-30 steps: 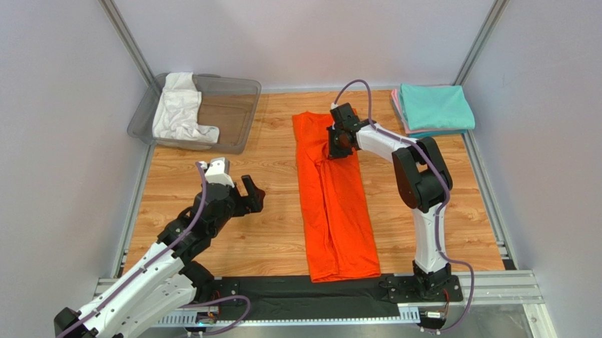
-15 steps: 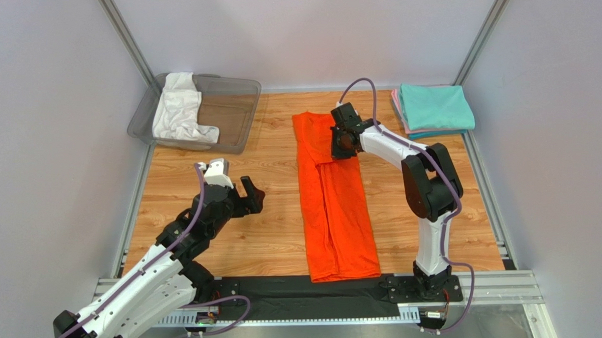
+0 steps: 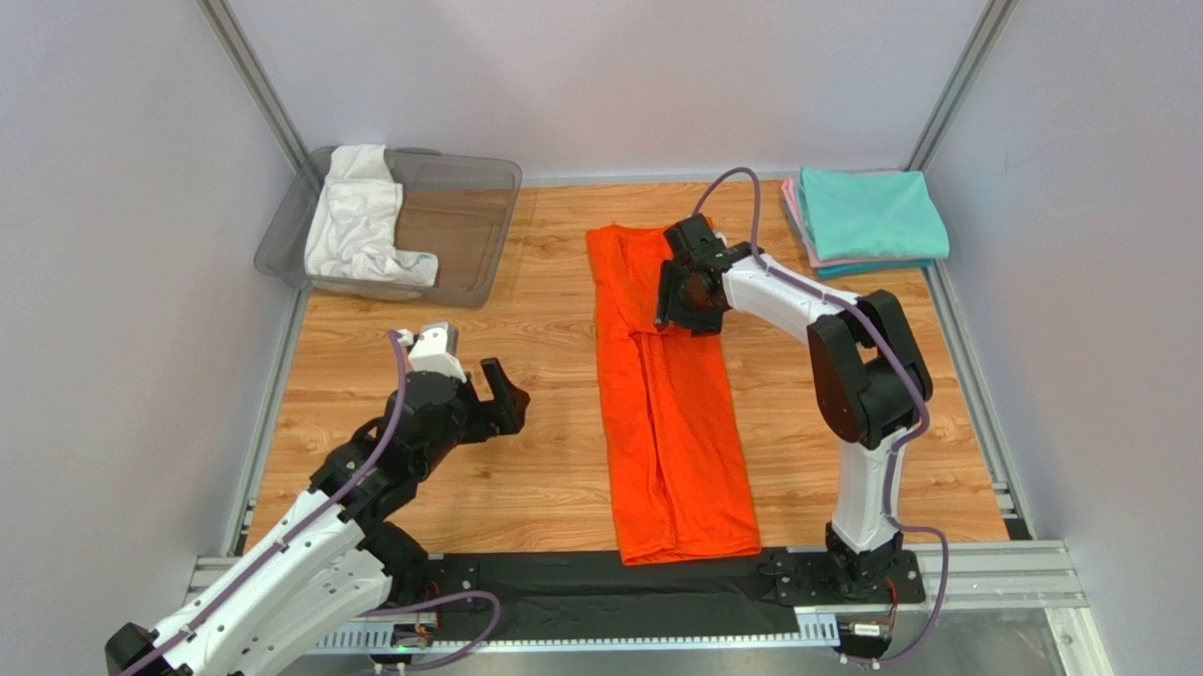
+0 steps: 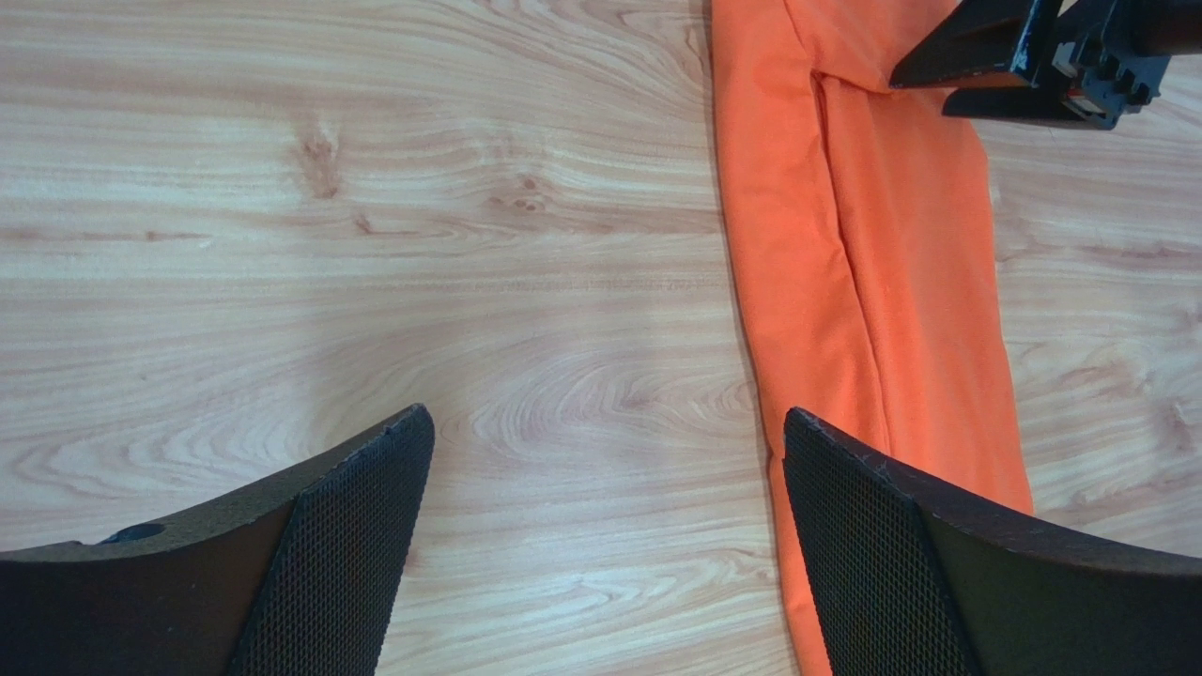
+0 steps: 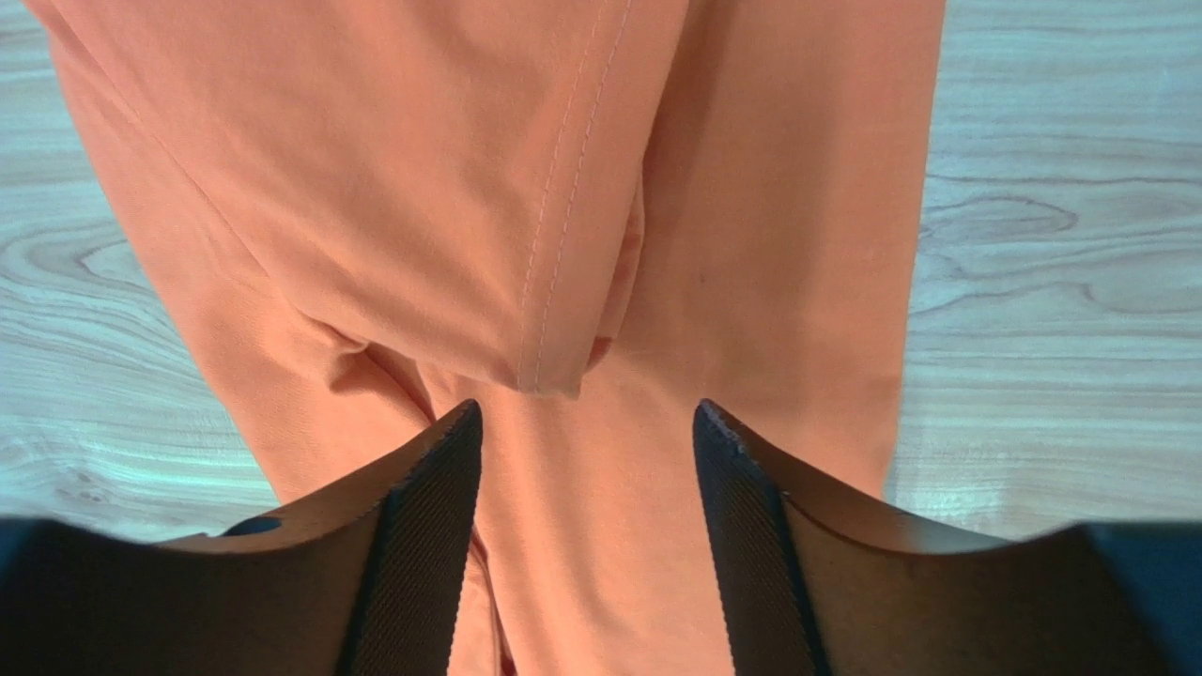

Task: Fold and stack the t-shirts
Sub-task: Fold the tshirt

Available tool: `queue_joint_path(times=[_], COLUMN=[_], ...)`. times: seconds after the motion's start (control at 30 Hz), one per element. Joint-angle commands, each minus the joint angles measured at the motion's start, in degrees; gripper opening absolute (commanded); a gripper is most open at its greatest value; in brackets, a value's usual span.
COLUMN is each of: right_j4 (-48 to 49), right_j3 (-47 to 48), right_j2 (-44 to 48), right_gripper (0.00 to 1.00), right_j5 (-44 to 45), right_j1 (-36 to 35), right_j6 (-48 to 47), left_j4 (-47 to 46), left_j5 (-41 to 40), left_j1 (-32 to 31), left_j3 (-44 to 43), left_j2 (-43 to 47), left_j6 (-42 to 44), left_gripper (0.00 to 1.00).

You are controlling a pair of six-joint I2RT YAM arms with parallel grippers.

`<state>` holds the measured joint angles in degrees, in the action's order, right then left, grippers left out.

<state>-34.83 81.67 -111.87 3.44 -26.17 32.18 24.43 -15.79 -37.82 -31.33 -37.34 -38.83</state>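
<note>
My left gripper will move back and to the right in the top view next, down onto the near hem's bin-side corner [image 3: 626, 558], because the orange t-shirt is still lying at full length.
The bright orange t-shirt [image 3: 670, 411] lies on the table folded into a long narrow strip running near to far. It also shows in the left wrist view [image 4: 875, 268] and the right wrist view [image 5: 565, 211]. My right gripper [image 3: 685, 298] is open above the strip's far part, with a sleeve hem just beyond its fingers [image 5: 423, 521]; it holds nothing. My left gripper [image 3: 493, 402] is open and empty over bare wood left of the shirt. A white t-shirt [image 3: 360, 219] lies crumpled in the bin. A teal t-shirt [image 3: 867, 213] lies folded on a pink one [image 3: 793, 214] at the far right.
A clear grey plastic bin [image 3: 461, 223] stands at the far left corner. Metal frame rails [image 3: 970, 370] run along the table's sides. A black strip [image 3: 601, 586] lies along the near edge between the arm bases. The right arm shows in the left wrist view [image 4: 1044, 57].
</note>
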Motion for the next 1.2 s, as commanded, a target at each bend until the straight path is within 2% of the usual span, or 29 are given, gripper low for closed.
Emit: queue_joint_path(times=[0.0, 0.1, 0.13, 0.2, 0.23, 0.3, 0.33, 0.4, 0.47, 0.5, 0.57, 0.73, 0.83, 0.87, 1.0, 1.17], right_j4=[-0.77, -1.03, -1.12, -1.29, -1.38, -0.94, -0.86, -0.77, -0.42, -0.24, -0.76, -5.15, -7.79, -8.32, -9.20, -9.64], right_j3=[-0.19, -2.47, -3.61, -5.98, -9.65, -13.88, -18.26, -23.20, -30.49, -32.43, -37.95, -45.80, -48.09, -48.36, -50.37, -51.70], right_j2=[4.82, 10.24, 11.93, 17.96, 20.18, 25.28, 30.35, 37.91, 42.68, 48.10, 53.22, 65.62, 68.19, 69.59, 71.62, 72.50], right_gripper=[0.61, 0.75, 1.00, 1.00, 1.00, 1.00, 1.00, 1.00, 1.00, 1.00, 1.00, 1.00, 1.00, 1.00, 1.00, 1.00], right_j5=[1.39, 3.23, 3.76, 5.96, 6.66, 7.81, 7.89, 7.55, 5.18, 4.21, 2.89, -1.58, -5.26, -5.55, -7.30, -9.42], right_j1=[0.07, -0.02, -0.02, 0.16, -0.02, -0.02, -0.02, 0.07, 0.16, 0.07, 0.16, 0.25, 0.33, 0.33, 0.25, 0.16], right_j6=[0.51, 0.25, 0.16, 0.25, 0.86, 1.48, 1.91, 2.09, 2.53, 2.79, 3.50, 6.65, 7.02, 6.93, 8.07, 8.33], left_j4=[1.59, 1.33, 1.15, -0.07, -1.12, -4.89, -5.70, -7.11, -7.28, -7.29, -7.98, -13.16, -15.02, -15.63, -19.58, -22.57], left_j5=[2.69, 9.27, 12.59, 17.00, 21.63, 25.36, 26.07, 23.81, 21.61, 21.33, 20.37, 16.50, 15.88, 15.88, 14.38, 14.30], left_j1=[0.12, 0.21, 0.21, 0.21, 0.12, -1.63, -4.42, -8.21, -14.01, -17.25, -20.08, -30.28, -34.24, -35.03, -38.90, -40.13], left_j3=[-2.16, -2.24, -2.16, -1.46, -1.02, 0.91, 1.36, 2.06, 2.24, 2.50, 3.38, 4.88, 4.44, 4.09, 3.47, 2.33], left_j2=[0.52, -0.62, -1.84, -3.26, -4.83, -6.24, -7.38, -8.88, -9.85, -10.90, -11.96, -17.14, -22.06, -23.38, -30.57, -35.69], left_j6=[-3.09, -2.74, -3.27, -4.49, -4.94, -6.16, -6.87, -8.72, -10.38, -11.09, -13.36, -17.59, -19.43, -19.88, -21.55, -22.87], left_gripper=[1.00, 1.00, 1.00, 1.00, 1.00, 1.00, 1.00, 1.00, 1.00, 1.00, 1.00, 1.00, 0.95, 0.89, 0.78, 0.70])
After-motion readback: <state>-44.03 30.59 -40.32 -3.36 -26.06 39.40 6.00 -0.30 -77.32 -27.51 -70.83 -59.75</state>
